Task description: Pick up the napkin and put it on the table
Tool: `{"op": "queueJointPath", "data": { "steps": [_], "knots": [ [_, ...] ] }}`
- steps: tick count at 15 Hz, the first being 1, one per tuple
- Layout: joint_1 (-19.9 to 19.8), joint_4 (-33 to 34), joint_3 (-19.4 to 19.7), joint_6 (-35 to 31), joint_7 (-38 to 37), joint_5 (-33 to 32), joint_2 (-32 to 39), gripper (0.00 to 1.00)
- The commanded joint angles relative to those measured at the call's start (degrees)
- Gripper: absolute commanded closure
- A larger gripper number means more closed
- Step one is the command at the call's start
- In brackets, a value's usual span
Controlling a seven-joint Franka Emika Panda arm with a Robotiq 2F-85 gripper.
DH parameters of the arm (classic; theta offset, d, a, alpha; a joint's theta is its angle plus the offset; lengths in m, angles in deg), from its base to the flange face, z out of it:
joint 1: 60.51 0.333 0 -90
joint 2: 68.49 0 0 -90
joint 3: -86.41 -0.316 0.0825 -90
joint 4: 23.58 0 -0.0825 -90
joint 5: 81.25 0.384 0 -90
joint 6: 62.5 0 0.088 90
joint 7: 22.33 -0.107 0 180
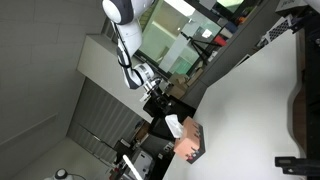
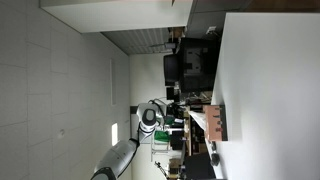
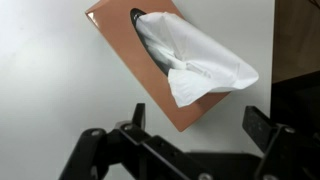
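I will turn my gripper square with the slanted box, and then I will lower it over the napkin's upper edge (image 1: pixel 172 121) (image 3: pixel 216 76).
A white napkin (image 3: pixel 198 55) sticks out of the slot of a brown tissue box (image 3: pixel 122 52) that lies on the white table (image 3: pixel 40 90). In the wrist view my gripper (image 3: pixel 200 122) is open and empty, and its two black fingers flank the box's near corner without touching it. In both exterior views the pictures are turned sideways. The box (image 1: pixel 193 142) (image 2: pixel 216 122) sits on the table with the napkin (image 1: pixel 175 126) (image 2: pixel 199 121) facing my gripper (image 1: pixel 158 97) (image 2: pixel 181 116), which hovers a short way off the napkin.
The white table (image 1: pixel 255 95) (image 2: pixel 265 90) stretches well beyond the box. Dark furniture and equipment (image 2: pixel 190 65) stand along its edge. A black object (image 1: pixel 305 100) lies at the table's near side.
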Motion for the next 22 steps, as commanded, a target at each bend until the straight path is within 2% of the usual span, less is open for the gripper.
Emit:
{"op": "queueJointPath", "data": {
  "steps": [1,7,9,12,20,22],
  "knots": [
    [-0.1,0.1,-0.1,0.1,-0.1,0.2,0.0,0.0],
    [-0.5,0.1,0.0,0.2,-0.1,0.5,0.1,0.0],
    [1.5,-0.1,1.5,-2.7,-8.8,1.4,0.5,0.0],
    [2.6,1.2,1.8,-5.9,-16.5,1.5,2.3,0.0],
    [2.3,8.3,2.9,-6.3,-37.1,0.9,7.8,0.0],
    [2.5,10.4,3.2,-3.8,-42.9,0.3,9.6,0.0]
  ]
}}
